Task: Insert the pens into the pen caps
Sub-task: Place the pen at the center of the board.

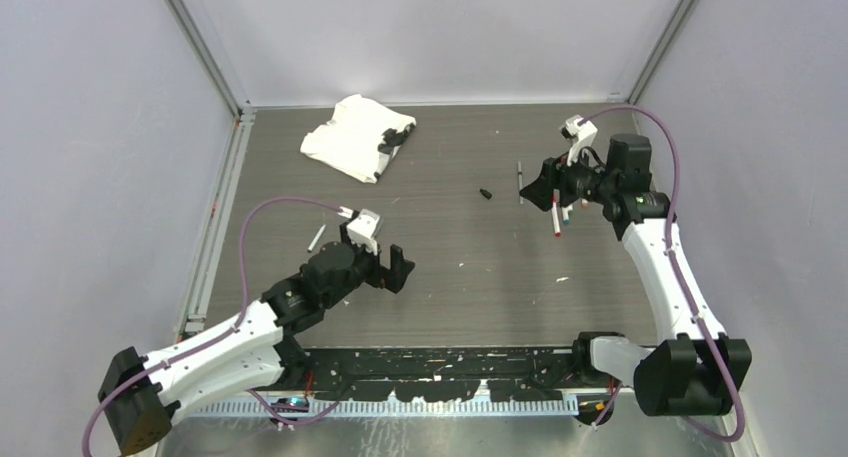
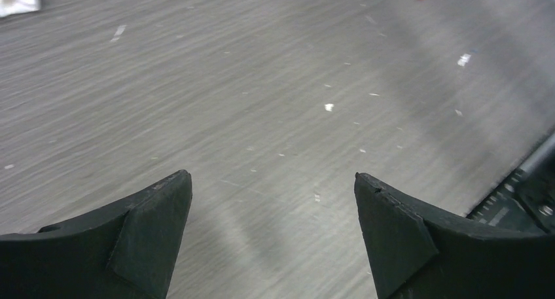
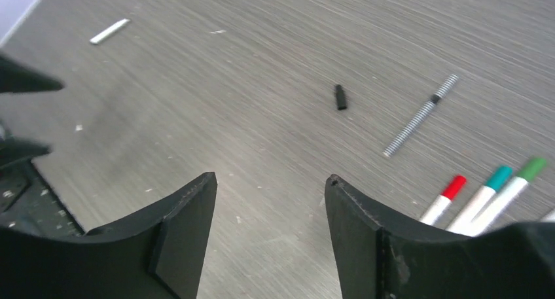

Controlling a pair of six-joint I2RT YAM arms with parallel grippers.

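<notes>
My left gripper has only bare tabletop between its fingers, so it needs to swing left in the top view and lower onto the uncapped white pen's body (image 1: 317,238).
My left gripper (image 1: 401,265) is open and empty over bare table; its wrist view (image 2: 271,176) shows only tabletop between the jaws. My right gripper (image 1: 551,183) is open and empty (image 3: 270,179), hovering just left of three white pens lying side by side, capped red (image 3: 446,195), teal (image 3: 488,189) and green (image 3: 518,179). The red-capped pen (image 1: 555,222) lies below the gripper. A loose black cap (image 1: 485,193) (image 3: 340,97) lies left of a slim dark grey pen (image 1: 520,182) (image 3: 421,116). One uncapped white pen (image 1: 316,238) (image 3: 109,31) lies beside the left arm.
A crumpled white cloth (image 1: 358,137) with a dark print on it lies at the back left. Small white flecks dot the table. A black rail (image 1: 440,372) runs along the near edge. Walls close in the left, back and right sides.
</notes>
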